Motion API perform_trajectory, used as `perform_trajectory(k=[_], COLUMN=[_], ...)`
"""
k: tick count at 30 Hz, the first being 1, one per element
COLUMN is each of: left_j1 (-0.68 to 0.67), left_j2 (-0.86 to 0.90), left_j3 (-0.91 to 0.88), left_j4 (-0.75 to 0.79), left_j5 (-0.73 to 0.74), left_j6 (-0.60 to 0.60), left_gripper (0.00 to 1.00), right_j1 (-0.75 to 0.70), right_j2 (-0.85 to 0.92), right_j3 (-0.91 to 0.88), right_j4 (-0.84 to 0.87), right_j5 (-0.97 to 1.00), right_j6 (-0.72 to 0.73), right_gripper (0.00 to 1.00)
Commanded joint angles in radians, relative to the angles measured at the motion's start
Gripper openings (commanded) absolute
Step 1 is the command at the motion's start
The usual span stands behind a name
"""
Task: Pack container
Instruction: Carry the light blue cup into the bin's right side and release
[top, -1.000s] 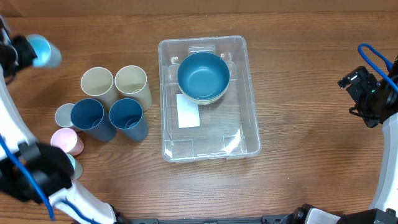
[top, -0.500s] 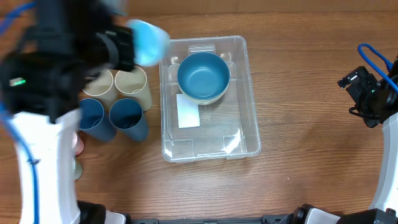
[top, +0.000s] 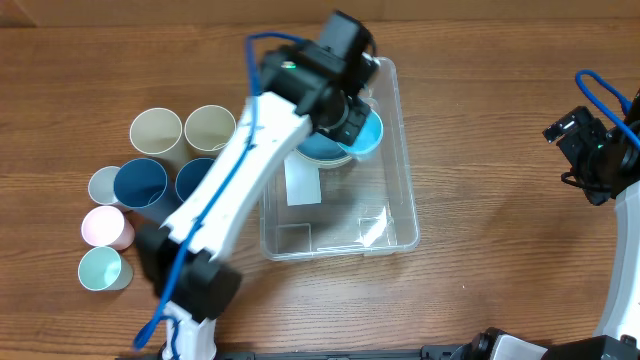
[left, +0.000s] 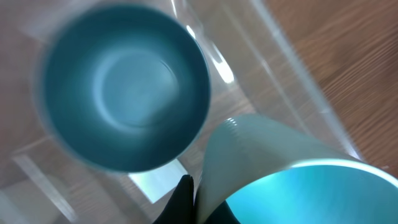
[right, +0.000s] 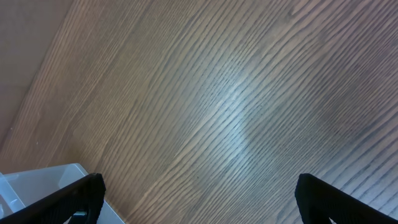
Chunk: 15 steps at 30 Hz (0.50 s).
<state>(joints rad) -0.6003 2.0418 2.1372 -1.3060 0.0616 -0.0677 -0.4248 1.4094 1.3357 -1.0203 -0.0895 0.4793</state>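
My left gripper should next move right in the overhead view, lower the cup and release it, as the container's empty bottom beside the bowl is below on that side.
The clear rectangular container (top: 388, 195) stands mid-table, with a white label (top: 300, 185) on its base. A dark blue bowl (top: 322, 150) sits in its far end and takes up the upper left of the left wrist view (left: 124, 87). My left gripper (top: 350, 115) reaches over the container's far end, shut on the rim of a light blue cup (top: 367, 131). The left wrist view shows the cup (left: 292, 174) beside the bowl with my fingers (left: 199, 202) pinching its wall. My right gripper (top: 590, 150) is open and empty over bare table at the far right (right: 205, 199).
Several cups stand left of the container: two beige (top: 156, 130) (top: 210, 127), two dark blue (top: 140, 183) (top: 195, 178), a grey one (top: 102, 185), a pink one (top: 105, 227) and a mint one (top: 102, 269). A corner of the container (right: 37, 180) shows in the right wrist view.
My left arm has swung from the far left edge across the cups to over the container's far end, carrying the light blue cup. The right arm has not moved.
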Motion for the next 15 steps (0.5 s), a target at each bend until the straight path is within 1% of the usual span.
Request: perform_trajectory(k=[1, 6, 11, 15], left_j1=[-0.061, -0.128, -0.14, -0.14], left_j2=[0.088, 0.163, 0.207, 0.229], left_j3=[-0.008, -0.008, -0.008, -0.009], left_j4=[0.002, 0.03, 0.073, 0.069], left_j5=[-0.053, -0.144, -0.147, -0.148], left_j6=[0.009, 0.008, 0.01, 0.008], left_gripper=[0.04, 0.04, 0.04, 0.04], right_j1=[-0.003, -0.003, -0.003, -0.003], right_j2=[0.0, 0.0, 0.0, 0.0], right_j3=[0.008, 0.008, 0.008, 0.008], right_j4=[0.004, 0.004, 0.004, 0.004], right_j5=[-0.002, -0.002, -0.002, -0.002], right_j6=[0.008, 0.008, 0.008, 0.008], right_gripper=[1.0, 1.0, 1.0, 1.0])
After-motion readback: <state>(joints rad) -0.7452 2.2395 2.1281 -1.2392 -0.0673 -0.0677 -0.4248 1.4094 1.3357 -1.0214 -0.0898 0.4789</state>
